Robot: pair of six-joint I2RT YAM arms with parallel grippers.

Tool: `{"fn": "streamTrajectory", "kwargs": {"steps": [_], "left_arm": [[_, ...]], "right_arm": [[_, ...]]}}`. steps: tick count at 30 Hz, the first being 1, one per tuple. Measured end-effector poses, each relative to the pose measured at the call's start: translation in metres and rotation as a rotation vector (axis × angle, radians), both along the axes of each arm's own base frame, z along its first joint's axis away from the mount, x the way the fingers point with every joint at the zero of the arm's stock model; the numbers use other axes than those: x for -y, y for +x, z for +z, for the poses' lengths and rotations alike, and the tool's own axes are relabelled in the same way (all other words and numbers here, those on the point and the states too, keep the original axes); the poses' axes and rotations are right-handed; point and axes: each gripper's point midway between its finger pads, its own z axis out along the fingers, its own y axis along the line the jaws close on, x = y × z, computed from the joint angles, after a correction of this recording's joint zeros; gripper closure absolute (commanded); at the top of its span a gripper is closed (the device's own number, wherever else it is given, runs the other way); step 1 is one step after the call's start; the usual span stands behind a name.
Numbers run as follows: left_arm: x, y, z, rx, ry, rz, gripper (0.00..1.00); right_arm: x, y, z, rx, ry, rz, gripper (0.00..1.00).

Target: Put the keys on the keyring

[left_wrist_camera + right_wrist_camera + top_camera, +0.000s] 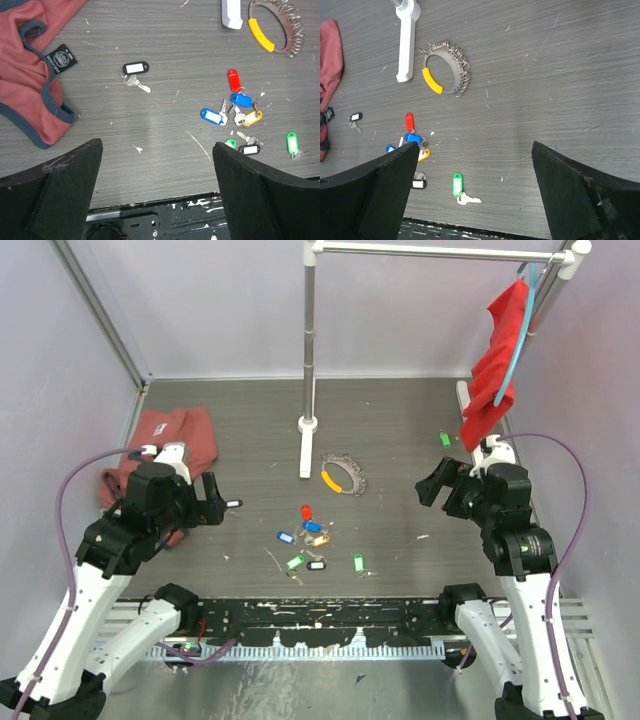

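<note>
The right gripper moves across and down onto the keyring's coiled side (361,478) (464,76) next, since that lies below it and to its left in the top view.
The keyring (345,475), a silvery coiled loop with a yellow section, lies mid-table; it also shows in the left wrist view (287,22) and the right wrist view (451,70). Several tagged keys (310,535) lie scattered in front of it: red (233,80), blue (213,116), gold (252,117), green (457,183). One black-tagged key (135,67) lies apart, close to my left gripper (215,500). One green-tagged key (445,439) lies far right. My left gripper (157,150) is open and empty. My right gripper (430,485), also in its wrist view (475,147), is open and empty, right of the keys.
A crumpled red garment (160,445) lies at the left, beside my left arm. A white stand (308,425) with a flat foot (406,50) rises just left of the keyring. A red cloth (500,360) hangs from the rail above my right arm.
</note>
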Motion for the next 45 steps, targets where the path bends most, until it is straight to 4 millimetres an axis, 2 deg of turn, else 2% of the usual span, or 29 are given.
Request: {"fn": "streamTrajectory", "kwargs": {"steps": [4, 9, 14, 17, 20, 26, 31, 35, 41, 45], "left_arm": [[0.0, 0.004, -0.008, -0.029, 0.022, 0.001, 0.02], [-0.004, 0.001, -0.001, 0.014, 0.014, 0.016, 0.02], [-0.008, -0.001, 0.006, 0.053, 0.003, 0.027, 0.02], [-0.008, 0.0, 0.006, 0.05, 0.006, 0.033, 0.02], [-0.009, 0.0, 0.005, 0.048, 0.009, 0.041, 0.02], [-0.01, 0.003, 0.002, 0.034, 0.022, 0.05, 0.02], [-0.008, 0.007, -0.005, 0.0, 0.038, 0.049, 0.02], [-0.008, 0.008, -0.006, -0.006, 0.041, 0.048, 0.02], [-0.009, 0.006, -0.002, 0.014, 0.031, 0.05, 0.02], [-0.009, 0.006, -0.004, 0.008, 0.035, 0.05, 0.02]], "right_arm": [[0.002, 0.0, -0.006, -0.033, -0.013, -0.007, 0.0], [0.004, 0.008, -0.025, -0.12, -0.041, -0.002, 0.01], [0.001, 0.02, -0.048, -0.206, -0.051, 0.016, 0.07], [-0.004, 0.025, -0.068, -0.271, -0.043, 0.039, 0.08], [-0.013, 0.031, -0.087, -0.328, -0.054, 0.069, 0.08], [-0.06, 0.05, -0.125, -0.396, -0.133, 0.211, 0.11], [-0.087, 0.077, -0.156, -0.439, -0.201, 0.285, 0.12], [-0.104, 0.115, -0.174, -0.432, -0.244, 0.328, 0.13], [-0.123, 0.163, -0.181, -0.392, -0.277, 0.387, 0.23], [-0.133, 0.185, -0.183, -0.37, -0.294, 0.417, 0.24]]}}
